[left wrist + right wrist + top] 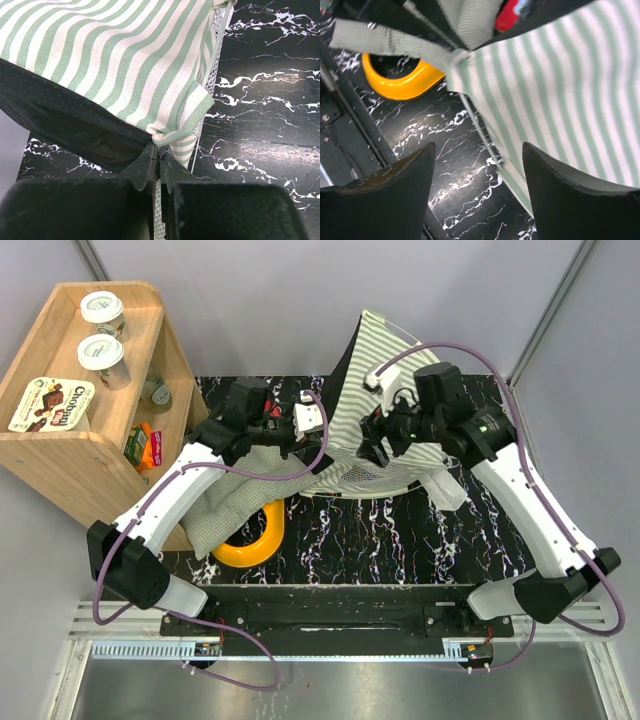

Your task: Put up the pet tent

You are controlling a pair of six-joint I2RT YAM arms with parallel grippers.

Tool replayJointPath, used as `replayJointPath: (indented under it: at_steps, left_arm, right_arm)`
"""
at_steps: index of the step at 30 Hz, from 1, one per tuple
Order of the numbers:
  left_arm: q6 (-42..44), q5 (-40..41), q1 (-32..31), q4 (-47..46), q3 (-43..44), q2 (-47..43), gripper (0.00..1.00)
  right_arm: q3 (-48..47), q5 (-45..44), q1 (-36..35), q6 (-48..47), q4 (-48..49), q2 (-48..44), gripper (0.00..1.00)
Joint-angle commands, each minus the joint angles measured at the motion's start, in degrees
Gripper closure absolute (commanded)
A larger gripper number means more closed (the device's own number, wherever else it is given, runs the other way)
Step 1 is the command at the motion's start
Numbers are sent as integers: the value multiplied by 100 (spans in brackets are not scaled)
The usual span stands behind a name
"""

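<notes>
The right gripper moves across and down to the tent's edge pole by the tent's white flap [453,462] next, since it lies to the gripper's right in the top view.
The pet tent [386,348] lies partly raised at the table's back middle, its green-and-white stripes leaning up toward the wall and its white mesh [372,478] near the front. My left gripper [300,428] is at its left edge. In the left wrist view the left gripper [159,150] is shut on a bunched corner of the striped fabric [115,55], beside a thin pole [212,57]. My right gripper [374,446] is over the tent's middle. In the right wrist view the right gripper [477,160] is open and empty above the tent's edge [560,85] and a pole [479,127].
A small-checked padded cushion [228,502] lies under my left arm, over a yellow ring [262,542], which also shows in the right wrist view [400,82]. A wooden shelf [60,445] with cups and snack packs stands at the left. The table is black marble [400,530].
</notes>
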State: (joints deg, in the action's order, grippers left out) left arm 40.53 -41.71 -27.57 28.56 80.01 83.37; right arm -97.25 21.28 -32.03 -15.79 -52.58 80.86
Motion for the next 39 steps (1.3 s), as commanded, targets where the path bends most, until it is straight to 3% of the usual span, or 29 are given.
replayJointPath:
  at_steps: [1, 10, 14, 21, 30, 35, 39]
  left_arm:
    - [-90, 146, -29, -17, -64, 21, 100]
    - [-107, 128, -29, -17, -108, -128, 100]
    - [-107, 120, -38, -17, -152, -181, 100]
    - [-98, 111, -38, 10, -170, -225, 100]
    - [-98, 111, -55, 89, -126, -243, 100]
    - [-107, 111, -82, 106, -143, -225, 100]
    - [-195, 137, -99, 159, -82, -199, 100]
  right_arm:
    - [83, -745, 573, 725, 827, -430, 24]
    - [1338, -1706, 3525, 2492, 1784, -492, 24]
    - [2217, -1479, 4160, 2871, 2671, -361, 24]
    - [2659, -863, 4302, 3064, 3604, 263, 33]
    - [2835, -1029, 4302, 2845, 4501, 1168, 40]
    - [3098, -389, 4302, 2827, 5037, 1397, 42]
    - [3221, -2, 4293, 2853, 5196, 1520, 53]
